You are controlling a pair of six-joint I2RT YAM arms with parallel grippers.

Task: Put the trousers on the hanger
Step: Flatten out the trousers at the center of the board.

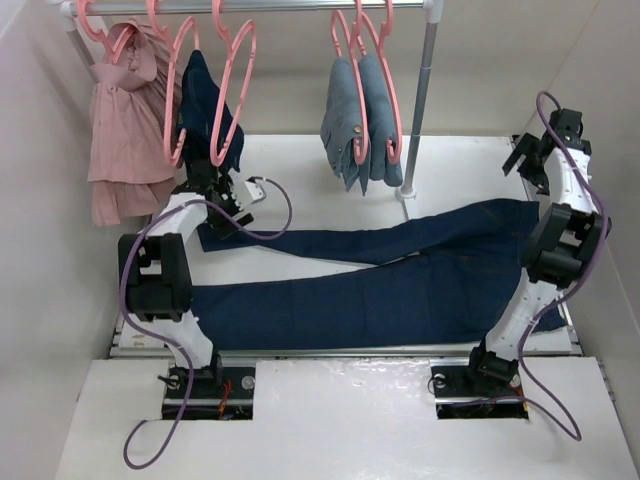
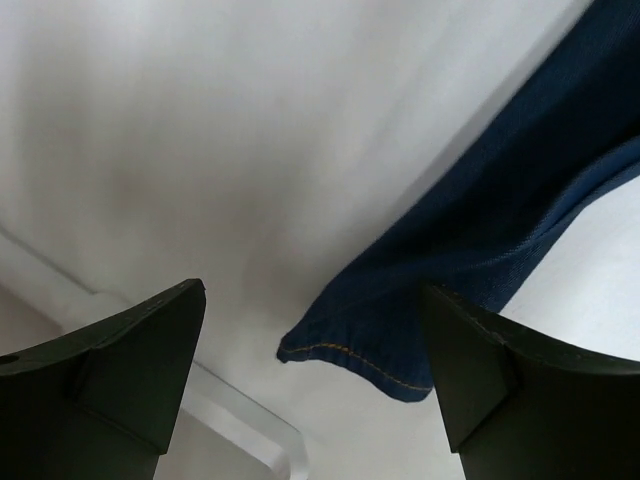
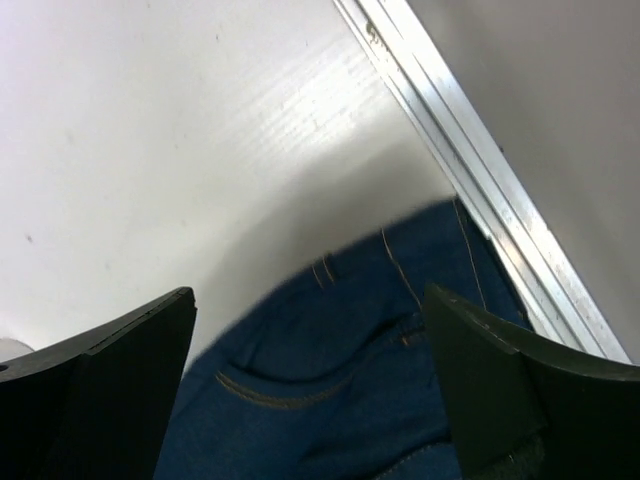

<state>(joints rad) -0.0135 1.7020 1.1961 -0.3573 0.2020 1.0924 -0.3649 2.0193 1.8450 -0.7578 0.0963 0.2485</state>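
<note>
I should lower my left gripper onto the far corner of the far leg's orange-stitched hem [image 1: 203, 232] [image 2: 300, 344] and close it there, because that corner is between its open fingers.
The dark navy trousers [image 1: 400, 285] lie flat on the white table [image 1: 300, 160], waist at the right and legs stretched left. My left gripper [image 1: 222, 216] is open above the hem of the far leg; in the left wrist view the hem [image 2: 370, 365] with orange stitching lies between the open fingers [image 2: 130, 370]. My right gripper [image 1: 526, 160] is open above the waist end; in the right wrist view a pocket [image 3: 300, 370] lies below the open fingers [image 3: 500, 390]. Several pink hangers hang on the rail; one hanger [image 1: 238, 95] is beside a dark navy garment.
A pink dress [image 1: 125, 130], another dark navy garment [image 1: 205, 110] and paler blue jeans [image 1: 360, 125] hang from the rail [image 1: 300, 6]. The rail's post [image 1: 418, 110] stands on the table behind the trousers. A metal edge rail [image 3: 480, 190] runs along the table's right side.
</note>
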